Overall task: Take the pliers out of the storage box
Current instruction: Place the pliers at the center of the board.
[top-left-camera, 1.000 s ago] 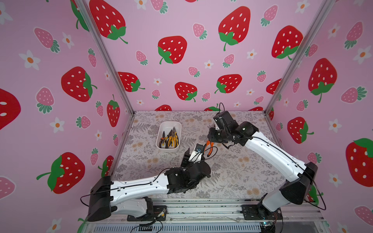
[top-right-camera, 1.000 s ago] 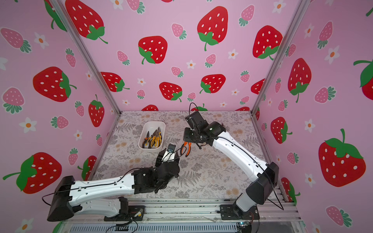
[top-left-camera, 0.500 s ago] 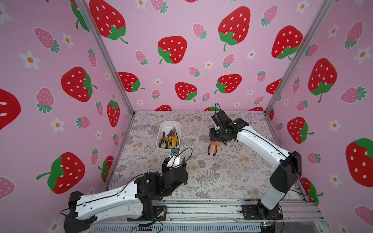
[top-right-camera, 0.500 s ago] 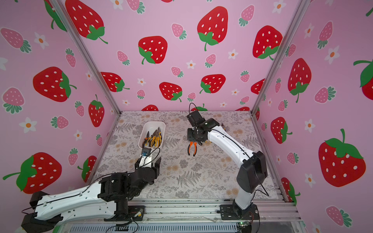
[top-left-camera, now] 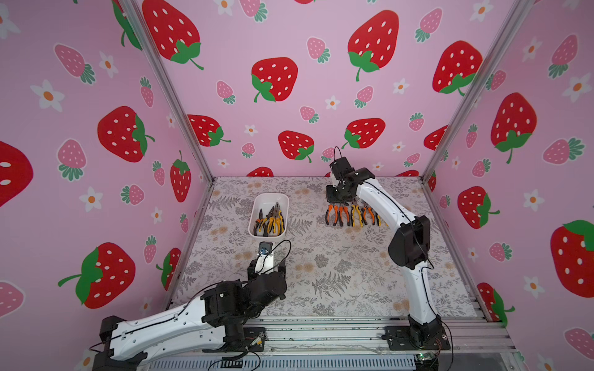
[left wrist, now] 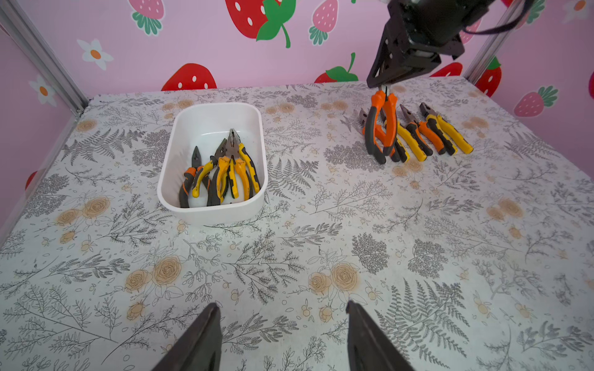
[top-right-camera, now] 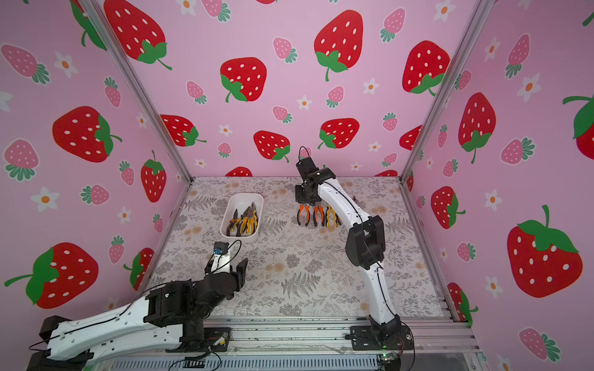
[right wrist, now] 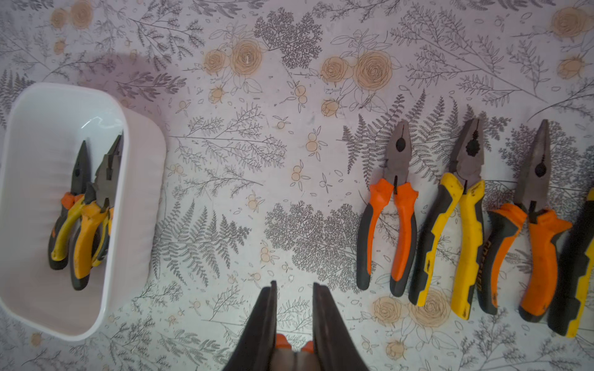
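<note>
My right gripper moves down next and releases the orange-and-black pair's head on the bare tabletop (top-left-camera: 331, 220) (right wrist: 312, 210) beside the row, since that free spot lies below it.
The white storage box (top-left-camera: 270, 196) (top-right-camera: 246, 195) (left wrist: 212, 213) (right wrist: 128, 192) stands at the back left of the table. Several yellow- and orange-handled pliers (top-left-camera: 270, 221) (top-right-camera: 244, 221) (left wrist: 225, 173) (right wrist: 83, 218) lie in it. My right gripper (top-left-camera: 337, 200) (top-right-camera: 305, 202) (left wrist: 384, 85) (right wrist: 294, 284) is shut on the head of an orange-and-black pair (top-left-camera: 331, 215) (top-right-camera: 303, 215) (left wrist: 381, 125) (right wrist: 291, 347). That pair hangs handles down at the left end of the row on the table. My left gripper (top-left-camera: 266, 266) (top-right-camera: 225, 266) (left wrist: 283, 321) is open and empty, in front of the box.
A row of several pliers (top-left-camera: 353, 216) (top-right-camera: 321, 216) (left wrist: 427, 135) (right wrist: 463, 218) lies side by side on the flowered table at the back right, heads toward the back wall. Pink strawberry walls close in three sides. A metal rail (top-left-camera: 321, 327) runs along the front.
My left gripper drew back from beside the right gripper toward the table's front. My right gripper carried the orange pliers back and down, to the left end of the row.
</note>
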Controlling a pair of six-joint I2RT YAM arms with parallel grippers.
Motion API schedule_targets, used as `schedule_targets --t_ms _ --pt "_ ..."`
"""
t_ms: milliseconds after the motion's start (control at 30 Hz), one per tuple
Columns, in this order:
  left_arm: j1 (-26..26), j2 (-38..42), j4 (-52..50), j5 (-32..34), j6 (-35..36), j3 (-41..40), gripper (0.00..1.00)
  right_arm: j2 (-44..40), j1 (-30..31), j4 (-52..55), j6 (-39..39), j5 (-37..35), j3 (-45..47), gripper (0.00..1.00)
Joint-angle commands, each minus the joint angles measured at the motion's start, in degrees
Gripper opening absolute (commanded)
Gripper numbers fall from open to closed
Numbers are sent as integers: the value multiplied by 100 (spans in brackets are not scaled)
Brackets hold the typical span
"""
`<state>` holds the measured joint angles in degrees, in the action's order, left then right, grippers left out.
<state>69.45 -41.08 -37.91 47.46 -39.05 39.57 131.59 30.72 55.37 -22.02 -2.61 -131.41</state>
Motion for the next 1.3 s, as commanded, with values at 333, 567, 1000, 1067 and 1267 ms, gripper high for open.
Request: schedule_targets --t_ms 333,567,1000,1067,1267 --pt "-440 -1033 989 -769 263 -2 63 1256 -167 -88 426 391 -876 0" --pt "-856 -1071 1187 -1115 336 -174 63 1397 -163 -544 501 135 -779 0" --pt "-1153 -859 1209 -1354 418 -318 62 1970 -214 -523 425 72 -1403 18" --pt "-1191 -826 1218 -1386 418 -351 62 2017 -216 -528 397 69 -1452 21" --pt "-1358 -710 1295 -1578 380 -466 62 2190 -307 -554 178 103 -1570 28"
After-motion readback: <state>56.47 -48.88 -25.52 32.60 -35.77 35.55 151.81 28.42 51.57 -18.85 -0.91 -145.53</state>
